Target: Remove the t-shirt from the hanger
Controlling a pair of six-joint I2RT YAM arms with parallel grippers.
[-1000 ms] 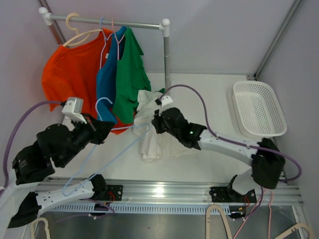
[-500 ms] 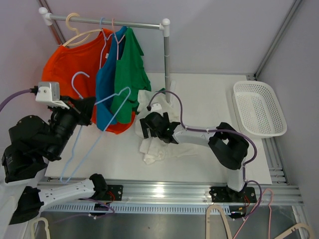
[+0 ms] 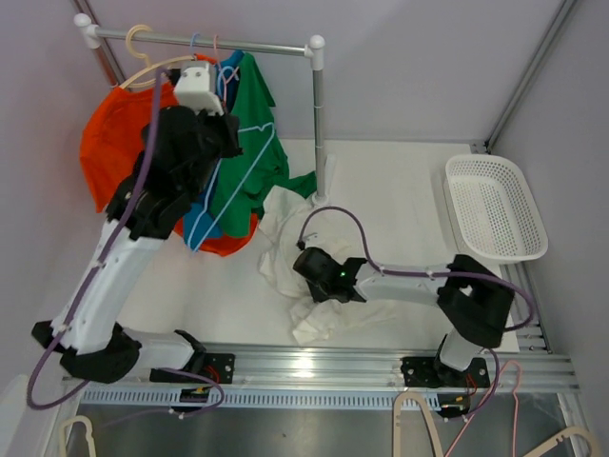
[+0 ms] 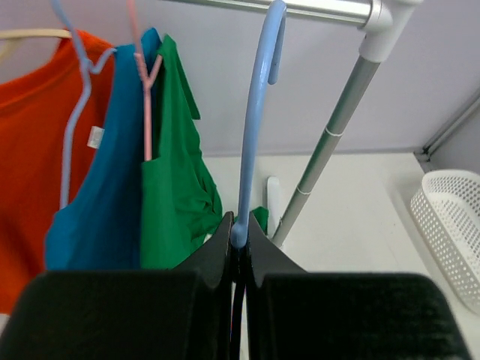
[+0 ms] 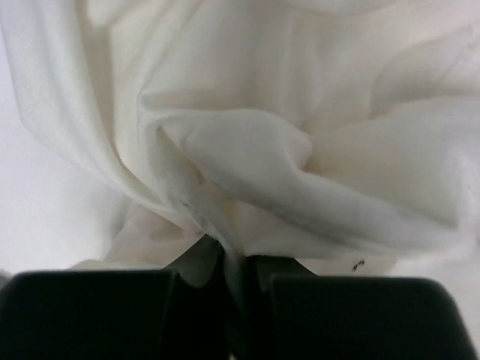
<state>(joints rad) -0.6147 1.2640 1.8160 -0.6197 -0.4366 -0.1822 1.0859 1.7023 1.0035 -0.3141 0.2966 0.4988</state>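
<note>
The right gripper lifts the fold of the t-shirt next, carries it to the right in the top view over to the empty white basket [image 3: 497, 208], and releases it there.
The white t-shirt [image 3: 283, 221] lies crumpled on the table, off its hanger. My right gripper [image 3: 322, 278] is shut on a fold of it; in the right wrist view the cloth [image 5: 300, 150] fills the frame and runs into the closed gripper [image 5: 236, 266]. My left gripper [image 3: 226, 141] is raised by the clothes rail and shut on the bare light blue hanger [image 3: 255, 129]. In the left wrist view the hanger [image 4: 255, 127] rises from the gripper [image 4: 238, 236] with its hook at the rail [image 4: 315, 7].
Orange [image 3: 119, 143], blue [image 3: 202, 224] and green [image 3: 252, 162] shirts hang on the rail [image 3: 200, 40]. The rail's post [image 3: 318, 114] stands mid-table. A white basket [image 3: 495, 205] sits at the right. Spare hangers lie below the near edge.
My left arm has swung up from low left and carried the light blue hanger to the rail. My right gripper has drawn the white t-shirt toward the near edge.
</note>
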